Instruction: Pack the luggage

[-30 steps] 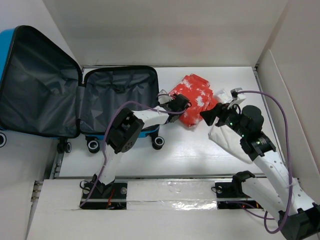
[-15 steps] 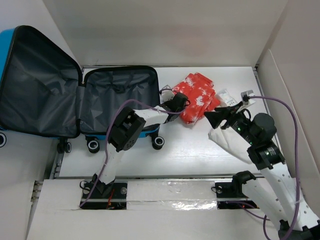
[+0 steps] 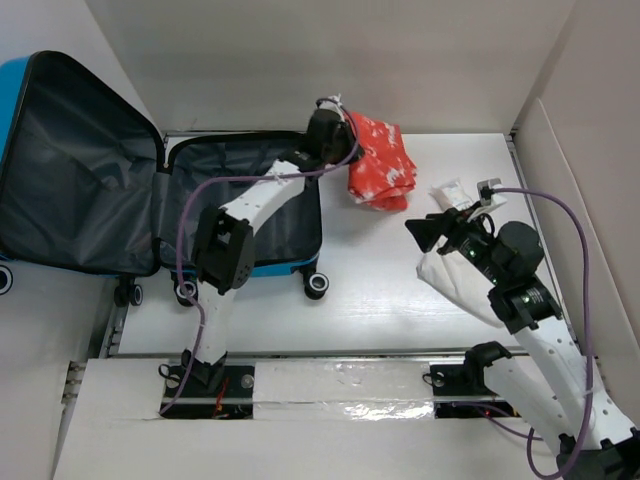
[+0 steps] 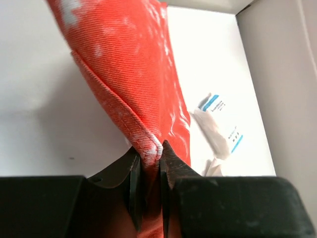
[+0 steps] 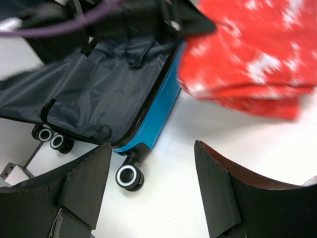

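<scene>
The left gripper moves to the left in the top view and down toward the shell's lid side next, since the red cloth hangs outside the case.
The luggage (image 3: 240, 205) lies open at the left, a bright-blue shell with dark grey lining (image 5: 99, 89) and its lid (image 3: 80, 170) propped up. My left gripper (image 3: 330, 130) is raised by the case's far right corner, shut on a red cloth with white print (image 3: 382, 168). In the left wrist view the cloth (image 4: 133, 64) hangs pinched between the jaws of that gripper (image 4: 147, 158). My right gripper (image 3: 425, 232) stands open and holds nothing, right of the case. In its wrist view the right gripper (image 5: 153, 146) faces a case wheel (image 5: 129, 177) and the red cloth (image 5: 252, 54).
A white bag (image 3: 455, 282) lies under the right arm, and a small white packet with blue print (image 3: 455, 193) lies beyond it. White walls (image 3: 560, 150) close in the table at the back and right. The case wheels (image 3: 316, 284) stand at the table's near side.
The left gripper has shut on the red cloth and lifted it up and back toward the case's far right corner. The right arm drew back slightly, still open.
</scene>
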`<state>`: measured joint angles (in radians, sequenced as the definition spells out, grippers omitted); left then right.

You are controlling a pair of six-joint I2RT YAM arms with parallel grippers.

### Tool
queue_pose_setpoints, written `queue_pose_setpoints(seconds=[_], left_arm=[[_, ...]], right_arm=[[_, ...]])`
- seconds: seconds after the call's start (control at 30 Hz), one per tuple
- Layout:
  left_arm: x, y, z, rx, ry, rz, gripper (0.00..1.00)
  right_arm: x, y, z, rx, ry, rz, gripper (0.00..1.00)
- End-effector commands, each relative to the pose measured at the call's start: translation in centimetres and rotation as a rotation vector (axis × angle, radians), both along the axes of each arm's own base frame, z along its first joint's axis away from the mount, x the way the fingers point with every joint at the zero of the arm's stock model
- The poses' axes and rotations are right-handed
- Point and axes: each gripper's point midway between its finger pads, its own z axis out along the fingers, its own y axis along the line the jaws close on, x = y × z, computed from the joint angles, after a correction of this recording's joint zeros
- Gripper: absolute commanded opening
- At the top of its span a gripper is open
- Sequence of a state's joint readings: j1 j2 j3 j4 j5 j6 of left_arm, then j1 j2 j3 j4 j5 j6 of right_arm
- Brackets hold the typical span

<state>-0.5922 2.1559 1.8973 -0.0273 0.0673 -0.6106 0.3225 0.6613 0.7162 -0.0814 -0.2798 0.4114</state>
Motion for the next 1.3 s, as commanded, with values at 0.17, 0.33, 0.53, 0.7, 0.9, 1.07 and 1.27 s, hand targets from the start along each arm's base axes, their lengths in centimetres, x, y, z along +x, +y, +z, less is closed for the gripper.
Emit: queue_pose_setpoints(seconds=[0.17, 0.33, 0.53, 0.7, 0.9, 1.07, 1.27], left_arm=[[1.2, 14.7, 11.8, 0.023, -0.196, -0.002, 0.0], [-0.9, 23.8, 6.1, -0.021, -0.137, 0.117, 0.0], [-3.2, 32.4, 0.2, -0.042, -0.052, 0.233, 0.0], [-4.3, 36.6, -4.0, -0.008, 0.05, 0.332, 0.0], [-4.3, 40.6, -8.1, 0.187, 0.162, 0.436, 0.03], [-4.8, 42.4, -8.7, 0.236, 0.227, 0.511, 0.64], [-4.9, 39.5, 2.9, 0.066, -0.072, 0.539, 0.6]], right_arm=[[1.8, 1.3, -0.4, 0.025, -0.028, 0.031, 0.74], [2.3, 2.1, -2.1, 0.025, 0.006, 0.063, 0.74], [3.1, 2.0, -3.8, 0.0, 0.042, 0.044, 0.74], [3.6, 1.7, -5.1, -0.003, 0.056, 0.018, 0.74], [3.8, 1.3, -6.0, -0.026, 0.073, -0.009, 0.74], [4.2, -0.2, -5.9, -0.033, 0.065, -0.099, 0.71], [5.0, -1.6, -6.8, -0.047, 0.104, -0.193, 0.14]])
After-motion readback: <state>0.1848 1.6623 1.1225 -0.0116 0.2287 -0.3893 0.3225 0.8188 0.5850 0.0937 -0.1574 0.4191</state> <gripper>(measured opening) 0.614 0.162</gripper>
